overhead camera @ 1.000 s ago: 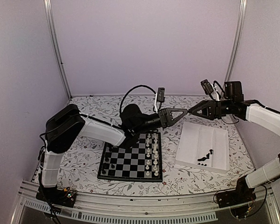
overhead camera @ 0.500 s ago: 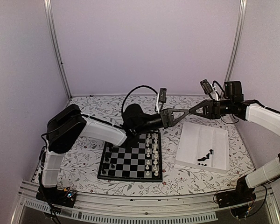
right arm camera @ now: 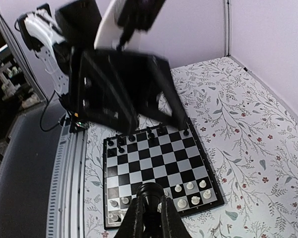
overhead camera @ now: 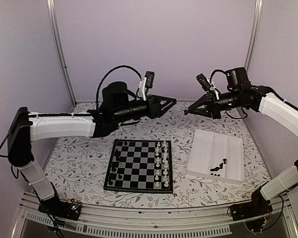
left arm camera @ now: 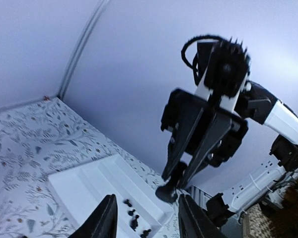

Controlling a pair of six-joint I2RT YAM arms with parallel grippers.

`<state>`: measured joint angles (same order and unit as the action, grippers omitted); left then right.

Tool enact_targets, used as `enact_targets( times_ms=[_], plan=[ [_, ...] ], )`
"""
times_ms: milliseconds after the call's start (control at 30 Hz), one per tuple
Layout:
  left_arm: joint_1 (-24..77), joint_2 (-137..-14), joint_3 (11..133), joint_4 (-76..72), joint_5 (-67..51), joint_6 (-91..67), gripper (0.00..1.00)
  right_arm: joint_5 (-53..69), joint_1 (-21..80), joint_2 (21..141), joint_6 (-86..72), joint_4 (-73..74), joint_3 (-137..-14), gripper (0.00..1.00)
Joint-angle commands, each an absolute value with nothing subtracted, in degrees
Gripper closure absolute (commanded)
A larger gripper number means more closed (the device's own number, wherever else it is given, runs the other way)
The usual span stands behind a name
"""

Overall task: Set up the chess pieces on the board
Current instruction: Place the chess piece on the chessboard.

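Note:
My right gripper swings over the board's middle squares next, tilts downward and lowers the piece, since they stand empty between the black and white pieces.
My right gripper (overhead camera: 190,111) hangs in the air above the table's back middle, shut on a black chess piece (right arm camera: 151,192). The piece also shows in the left wrist view (left arm camera: 170,191), base toward the camera. My left gripper (overhead camera: 170,102) is open and empty, raised, a short gap left of the right gripper's tip. Its fingers (left arm camera: 105,220) frame the bottom of the left wrist view. The board (overhead camera: 139,168) lies below, with a few black pieces (overhead camera: 118,154) along its left side and white pieces (overhead camera: 162,163) in its right columns. Several black pieces (overhead camera: 218,167) lie in the tray.
The white tray (overhead camera: 208,144) lies right of the board, also in the left wrist view (left arm camera: 84,183). The left arm (right arm camera: 119,84) shows blurred above the board (right arm camera: 159,163) in the right wrist view. Walls and corner posts close in the table.
My left arm has swung up and to the left, away from the right gripper's tip, which it met a second ago. My right gripper has moved up and a little left with the black piece.

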<state>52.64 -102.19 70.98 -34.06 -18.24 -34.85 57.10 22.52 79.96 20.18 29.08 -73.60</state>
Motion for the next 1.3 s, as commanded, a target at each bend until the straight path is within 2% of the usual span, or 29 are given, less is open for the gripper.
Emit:
enact_targets(
  times_ms=[0, 133, 267, 400, 667, 1067, 1200, 1267],
  plan=[
    [47.3, -88.8, 70.0, -9.1, -8.5, -17.0, 0.54, 41.2, 30.4, 85.3, 31.2, 39.2, -79.8, 0.98],
    [40.5, -79.3, 64.4, -2.5, -1.1, -12.2, 0.52, 32.8, 38.2, 91.8, 34.8, 42.8, -86.1, 0.98],
    [34.8, -67.4, 51.7, -10.5, 5.4, -13.8, 0.46, 23.3, 46.0, 98.5, 37.8, 46.2, -91.5, 0.99],
    [29.3, -60.7, 45.3, -11.7, 8.6, -14.7, 0.40, 17.7, 52.4, 106.2, 39.8, 49.7, -97.6, 0.99],
    [25.4, -58.5, 48.4, -7.6, 6.5, -11.8, 0.40, 8.4, 59.0, 121.9, 40.6, 54.5, -108.5, 0.99],
    [24.7, -60.0, 50.0, -6.0, 0.5, -12.8, 0.40, 5.7, 61.0, 131.6, 39.0, 54.7, -113.9, 0.97],
    [24.6, -61.7, 51.0, -4.9, -1.3, -12.8, 0.40, 6.1, 61.1, 132.5, 38.4, 54.6, -113.8, 0.87],
    [24.5, -63.1, 51.6, -4.1, -1.9, -12.7, 0.40, 6.4, 60.9, 132.2, 38.3, 54.6, -113.8, 0.76]
  ],
)
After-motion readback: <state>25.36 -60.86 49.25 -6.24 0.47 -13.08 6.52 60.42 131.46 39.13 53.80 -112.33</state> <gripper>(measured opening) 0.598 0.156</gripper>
